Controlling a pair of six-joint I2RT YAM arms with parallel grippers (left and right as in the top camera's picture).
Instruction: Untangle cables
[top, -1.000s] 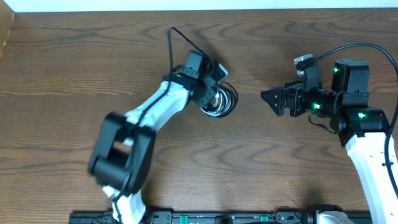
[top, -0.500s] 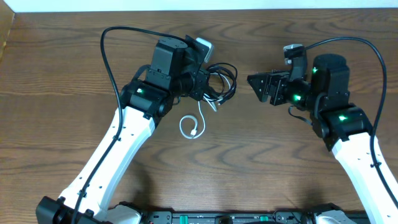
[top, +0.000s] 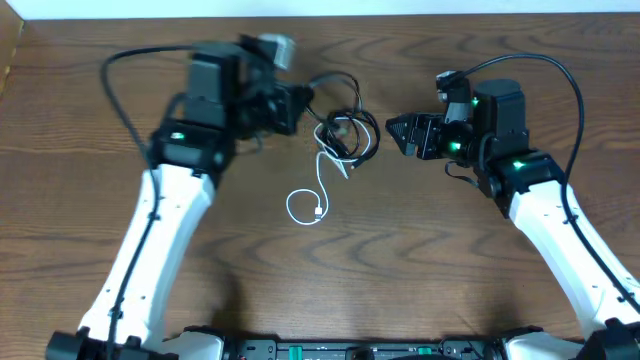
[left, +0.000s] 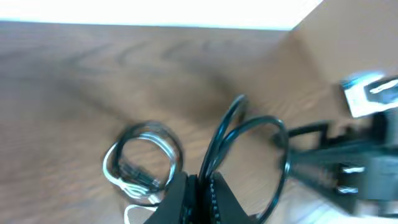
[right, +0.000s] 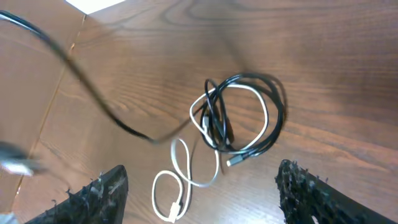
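Next, my left gripper lifts its black cord away from the coil (left: 143, 163). Then it will open and let the cord drop to the table, once my right gripper has closed on the coil.
The cables (top: 347, 132) lie tangled at the table's centre: a white cord and black cords in a loose coil. The white cord's tail (top: 306, 205) loops toward the front and ends in a plug. My left gripper (top: 302, 104) is just left of the coil, shut on a black cord (left: 219, 140) that loops up from its jaws (left: 200, 182). The rest of the coil (left: 143, 163) sits to the left in that view. My right gripper (top: 393, 130) is open and empty just right of the coil. Its wide-apart fingers (right: 202, 190) frame the tangle (right: 239, 112) and the white tail (right: 180, 177).
Thick black wires arc from both arms above the table (top: 120, 70) (top: 555, 70). A cardboard wall (right: 25, 93) stands along the table's left edge. A black rail (top: 350, 350) runs along the front edge.
My left arm has risen, drawing a black cord out of the coil. The white tail has stayed on the table. My right gripper has moved a little left, toward the coil.
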